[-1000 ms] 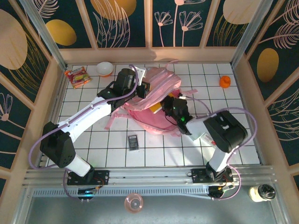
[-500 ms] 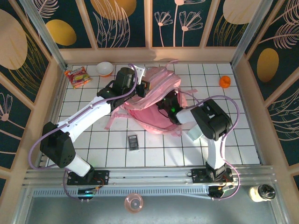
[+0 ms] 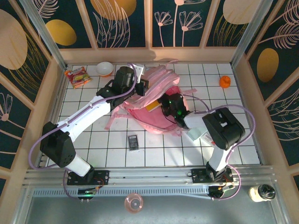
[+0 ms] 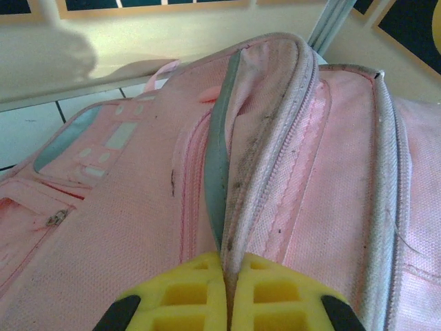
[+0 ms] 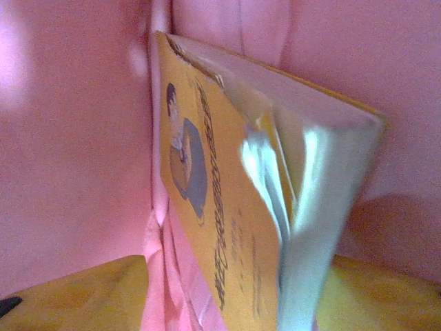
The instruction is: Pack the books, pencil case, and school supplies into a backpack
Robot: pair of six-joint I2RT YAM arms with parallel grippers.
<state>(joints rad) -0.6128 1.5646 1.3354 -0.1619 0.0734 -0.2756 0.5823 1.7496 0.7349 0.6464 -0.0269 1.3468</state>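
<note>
I need to lower my left gripper back over the backpack's main opening next, down and toward my base, and let go of the grey rim, since the book stands inside.
The pink backpack lies at the middle back of the table with its main opening held apart. My left gripper is shut on the backpack's grey zipper rim. Inside the opening is my right gripper, and its jaws stand open. The mustard-yellow book stands on edge between its yellow fingers, against the pink lining. The dark grey calculator lies on the tiles in front of the backpack. A pale mint pencil case lies partly under my right arm.
A red-and-yellow snack packet and a white bowl sit at the back left. A small orange thing is at the back right. Wooden walls enclose the tiled table. A pink cup stands below the front rail.
My right gripper drew back towards the backpack's opening and its jaws opened, letting go of the book, which now shows at the opening. The left gripper kept its hold and stayed put.
</note>
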